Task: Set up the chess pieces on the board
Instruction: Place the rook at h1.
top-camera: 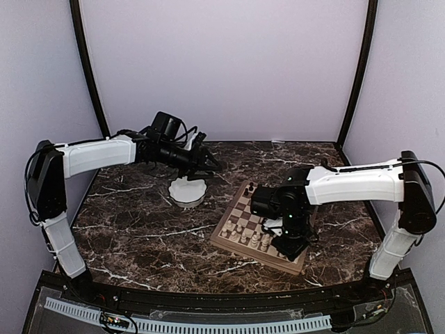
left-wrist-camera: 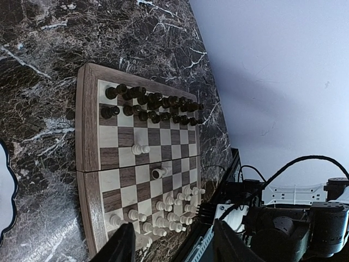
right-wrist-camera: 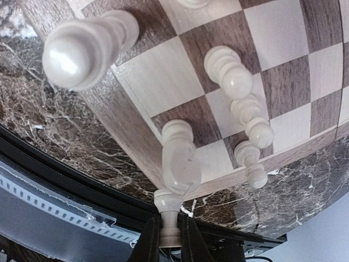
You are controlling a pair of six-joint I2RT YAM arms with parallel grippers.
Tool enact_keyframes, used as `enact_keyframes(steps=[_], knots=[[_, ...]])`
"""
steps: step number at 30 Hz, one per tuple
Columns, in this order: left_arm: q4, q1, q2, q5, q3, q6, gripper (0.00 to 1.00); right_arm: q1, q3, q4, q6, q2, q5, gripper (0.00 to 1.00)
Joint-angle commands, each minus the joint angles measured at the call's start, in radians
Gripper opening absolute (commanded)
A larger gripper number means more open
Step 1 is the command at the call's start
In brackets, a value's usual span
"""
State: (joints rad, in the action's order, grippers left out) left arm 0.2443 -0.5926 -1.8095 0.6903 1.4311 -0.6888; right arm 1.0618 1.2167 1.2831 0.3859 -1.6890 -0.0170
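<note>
I need to lower my right gripper next past the standing cream piece onto the light corner square (top-camera: 292,259) (right-wrist-camera: 214,162) beside it and open there, because that square is bare.
The board (top-camera: 221,235) lies right of the table's middle. In the left wrist view, dark chess pieces (left-wrist-camera: 150,106) fill two rows at the board's (left-wrist-camera: 87,142) far side. Cream chess pieces (left-wrist-camera: 169,210) crowd its near side. One cream pawn (left-wrist-camera: 140,148) stands mid-board and another piece (left-wrist-camera: 158,173) lies tipped beside it. My left gripper (top-camera: 212,165) hangs open and empty behind the bowl; its fingers (left-wrist-camera: 122,248) frame that view. My right gripper (right-wrist-camera: 170,240) is shut on a cream piece (right-wrist-camera: 169,218) over the board's near corner (right-wrist-camera: 117,125), close to a standing cream piece (right-wrist-camera: 180,158).
A white scalloped bowl (top-camera: 187,191) sits left of the board on the dark marble table (top-camera: 139,229); its rim shows in the left wrist view (left-wrist-camera: 4,191). The right arm (top-camera: 348,184) reaches over the board's right side. White walls enclose the table.
</note>
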Motion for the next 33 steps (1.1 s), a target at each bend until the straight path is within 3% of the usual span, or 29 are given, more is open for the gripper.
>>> enact_keyframes(steps=[1, 33], knots=[[0.02, 0.005, 0.067, 0.0, -0.021, 0.0, 0.51, 0.012, 0.029, 0.015, 0.005, -0.021, 0.06, 0.0], [-0.007, 0.005, 0.074, 0.019, -0.054, -0.032, 0.5, 0.013, -0.034, -0.016, 0.0, -0.048, 0.105, 0.02]])
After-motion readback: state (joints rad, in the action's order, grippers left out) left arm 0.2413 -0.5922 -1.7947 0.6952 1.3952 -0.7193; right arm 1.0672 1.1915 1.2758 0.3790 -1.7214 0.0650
